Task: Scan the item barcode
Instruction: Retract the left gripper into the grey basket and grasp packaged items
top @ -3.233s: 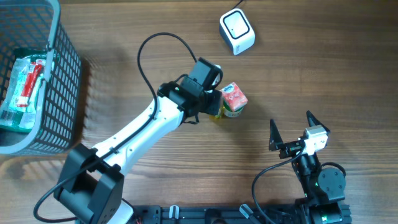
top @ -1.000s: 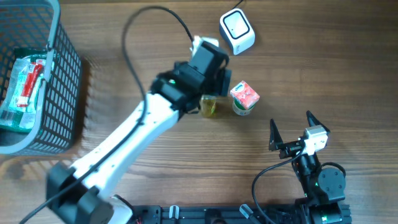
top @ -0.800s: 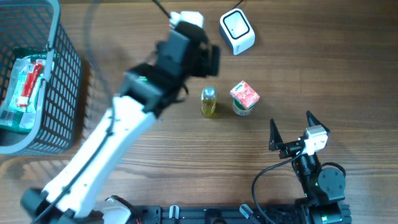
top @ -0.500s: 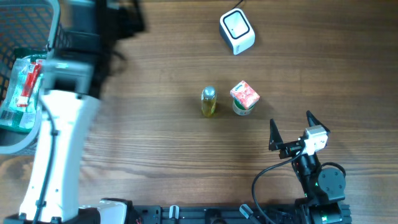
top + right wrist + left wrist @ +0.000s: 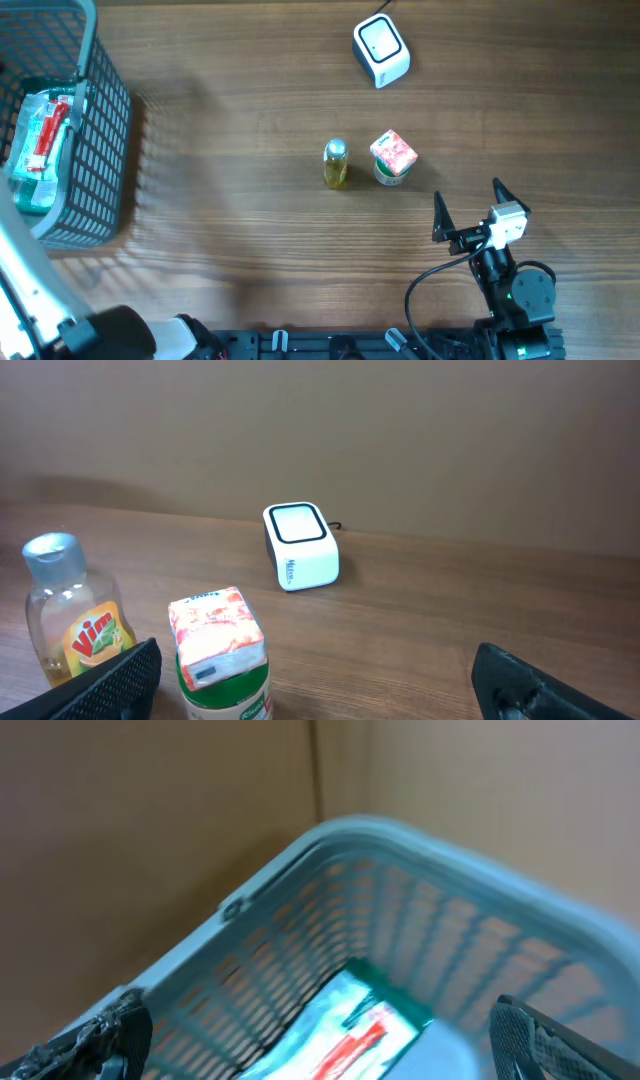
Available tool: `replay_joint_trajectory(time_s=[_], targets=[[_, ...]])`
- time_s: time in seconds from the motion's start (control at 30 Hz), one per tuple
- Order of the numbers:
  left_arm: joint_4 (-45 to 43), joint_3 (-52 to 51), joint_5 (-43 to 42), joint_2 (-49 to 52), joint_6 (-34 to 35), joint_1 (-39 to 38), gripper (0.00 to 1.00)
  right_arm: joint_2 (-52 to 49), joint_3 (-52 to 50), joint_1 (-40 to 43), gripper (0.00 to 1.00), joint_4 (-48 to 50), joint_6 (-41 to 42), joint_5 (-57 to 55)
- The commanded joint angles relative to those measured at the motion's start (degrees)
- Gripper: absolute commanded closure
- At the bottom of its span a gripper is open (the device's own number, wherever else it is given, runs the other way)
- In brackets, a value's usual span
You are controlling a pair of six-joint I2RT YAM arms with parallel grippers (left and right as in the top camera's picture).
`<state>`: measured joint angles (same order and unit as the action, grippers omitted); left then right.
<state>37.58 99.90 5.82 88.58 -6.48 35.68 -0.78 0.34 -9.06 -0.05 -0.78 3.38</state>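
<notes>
My left gripper tilts downward and lowers past the basket's rim onto the long red packet point(image 5: 48, 136) point(image 5: 350, 1048) next, because that packet lies below it between the basket's mesh sides.
A white barcode scanner point(image 5: 381, 50) sits at the back of the table, its window point(image 5: 300, 545) facing my right wrist camera. A yellow dish-soap bottle point(image 5: 335, 163) and a green cup with a small pink-red and white packet on top stand side by side mid-table; in the right wrist view the bottle point(image 5: 70, 610) and cup point(image 5: 220, 650) stand just ahead of the fingers. My right gripper point(image 5: 467, 192) rests open and empty, right of the cup. My left gripper point(image 5: 320, 1055) hangs open over the basket, above a teal and red packet point(image 5: 370, 1020).
A grey mesh basket point(image 5: 100, 120) stands at the table's left edge with the packet point(image 5: 40, 140) inside. My left arm's white link point(image 5: 25, 290) crosses the lower left corner. A black cable point(image 5: 430, 290) loops beside the right arm's base.
My left arm has swung from the bottle and cup, leftward out over the basket. The bottle stays standing beside the cup. The right arm has not moved.
</notes>
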Motion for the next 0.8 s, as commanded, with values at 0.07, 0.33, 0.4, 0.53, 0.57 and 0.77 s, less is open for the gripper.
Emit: replay_joint_trajectory(time_s=[0.07, 0.33, 0.4, 0.53, 0.57, 0.77], targets=[[3.48, 0.83, -3.45, 8.68, -16.22, 4.28, 0.0, 0.5, -0.04, 0.31, 0.0, 0.11, -0.57, -0.5], [6.99, 0.83, -3.45, 20.33, -28.98, 5.11, 0.0, 0.5, -0.04, 0.31, 0.0, 0.11, -0.57, -0.5], [7.56, 0.83, -3.45, 22.75, -31.34, 5.11, 0.0, 0.5, -0.04, 0.31, 0.0, 0.11, -0.57, -0.5], [8.17, 0.83, -3.87, 27.41, -36.72, 5.09, 0.0, 0.5, -0.04, 0.31, 0.0, 0.13, -0.59, -0.5], [8.2, 0.83, -4.52, 28.39, -37.75, 5.09, 0.0, 0.5, -0.04, 0.31, 0.0, 0.11, -0.59, -0.5], [7.48, 0.83, -9.46, 32.04, -41.0, 5.09, 0.0, 0.5, -0.04, 0.31, 0.0, 0.11, -0.57, -0.5]])
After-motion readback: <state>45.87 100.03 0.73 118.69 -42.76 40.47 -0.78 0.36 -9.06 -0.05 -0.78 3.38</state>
